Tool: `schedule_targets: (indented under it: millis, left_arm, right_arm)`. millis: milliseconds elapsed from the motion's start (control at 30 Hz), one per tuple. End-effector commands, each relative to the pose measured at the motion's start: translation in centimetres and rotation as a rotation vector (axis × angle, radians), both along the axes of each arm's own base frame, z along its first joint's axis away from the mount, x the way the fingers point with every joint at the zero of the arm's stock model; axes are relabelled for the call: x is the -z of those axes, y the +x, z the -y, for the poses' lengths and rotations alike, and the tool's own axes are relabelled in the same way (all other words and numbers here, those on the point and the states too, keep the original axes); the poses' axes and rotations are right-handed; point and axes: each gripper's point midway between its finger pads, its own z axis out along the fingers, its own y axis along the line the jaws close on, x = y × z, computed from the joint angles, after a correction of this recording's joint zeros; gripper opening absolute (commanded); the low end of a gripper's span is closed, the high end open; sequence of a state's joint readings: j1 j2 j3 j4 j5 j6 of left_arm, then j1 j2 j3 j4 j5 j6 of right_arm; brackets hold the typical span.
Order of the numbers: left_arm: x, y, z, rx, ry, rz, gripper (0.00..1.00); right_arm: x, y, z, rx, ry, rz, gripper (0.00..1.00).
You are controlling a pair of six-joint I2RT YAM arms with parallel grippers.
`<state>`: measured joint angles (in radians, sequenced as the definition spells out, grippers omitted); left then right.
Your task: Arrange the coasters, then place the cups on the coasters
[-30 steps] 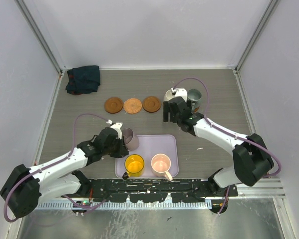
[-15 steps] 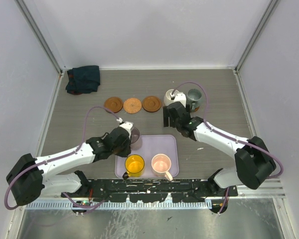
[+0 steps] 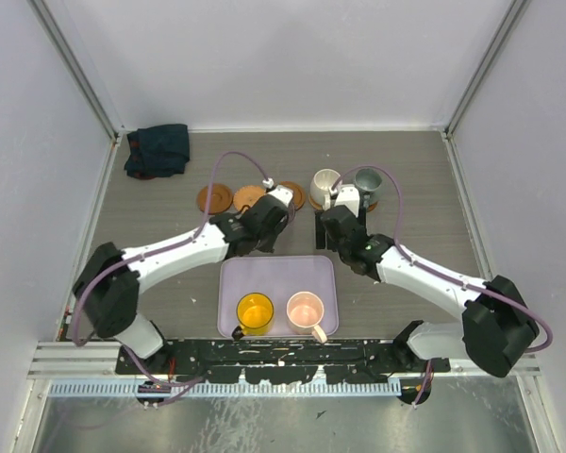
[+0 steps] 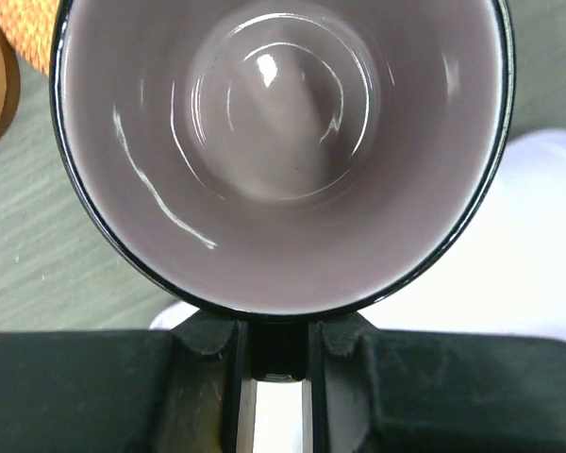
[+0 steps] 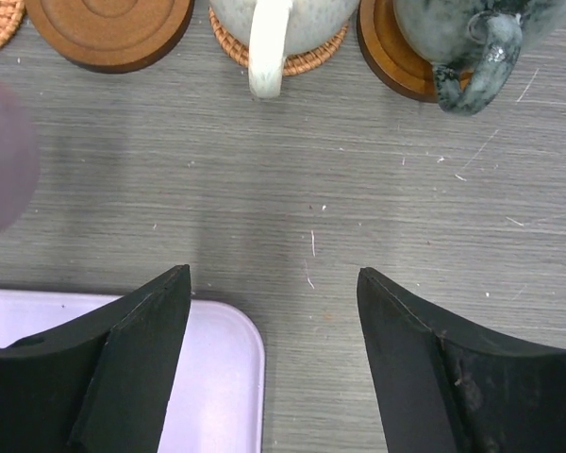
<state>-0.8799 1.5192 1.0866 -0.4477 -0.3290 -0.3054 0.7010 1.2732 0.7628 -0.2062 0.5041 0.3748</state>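
Note:
The purple cup goes outward over the brown coaster beside the cream cup (image 5: 275, 24) next, then down. My left gripper then releases the handle, since that coaster is bare.
My left gripper (image 3: 274, 213) is shut on the handle of the purple cup (image 4: 283, 142) and holds it in the air by the tray's far edge, just short of the coaster row. Three coasters lie bare there: a dark one (image 3: 214, 198), a woven orange one (image 3: 248, 196) and a brown one (image 5: 108, 28). The cream cup (image 5: 275, 24) stands on a woven coaster (image 5: 307, 58). The grey-green cup (image 5: 457, 33) stands on a dark coaster (image 5: 385, 58). My right gripper (image 5: 274, 283) hangs open and empty over the table near the tray's far right corner. The yellow cup (image 3: 255, 311) and the pink cup (image 3: 305, 309) sit in the tray.
The lavender tray (image 3: 276, 269) lies at the near middle of the table. A dark teal cloth (image 3: 158, 149) is bunched in the far left corner. White walls close in the table on three sides.
My left arm has lifted the purple cup from the tray's far left corner and swung it up and right towards the coasters. My right gripper drew back from the two placed cups.

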Motion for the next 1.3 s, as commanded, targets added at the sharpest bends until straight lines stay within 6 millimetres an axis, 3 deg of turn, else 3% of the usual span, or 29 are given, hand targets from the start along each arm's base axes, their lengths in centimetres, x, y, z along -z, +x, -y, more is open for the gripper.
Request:
schedule_targets:
  millis: [0,167,567,833,1267]
  left_arm:
    - [-2.6,5.0,1.1,-0.060,-0.010,0.065,0.00]
    - [-2.8,8.7,1.6,-0.167,0.000,0.058,0.00]
    - [-1.5,14.8,4.0,-0.324,-0.081,0.034,0.00]
    - [-0.3,16.4,5.2,-0.354,-0.103,0.023,0.00]
    - [0.3,17.0,6.6,-0.350,-0.165,0.019,0.00]
  right_arm:
    - [-2.4,-0.2,0.6,0.059,0.022,0.079,0.76]
    - [-3.6,-0.8,1.3,0.098,0.048,0.112,0.76]
    - [-6.6,-1.2,1.4,0.077,0.087,0.175,0.75]
    - [-6.7,-1.1,1.1,0.062,0.082,0.173,0.75]
    - [-6.1,-1.1,0.7,0.040,0.074,0.158,0.75]
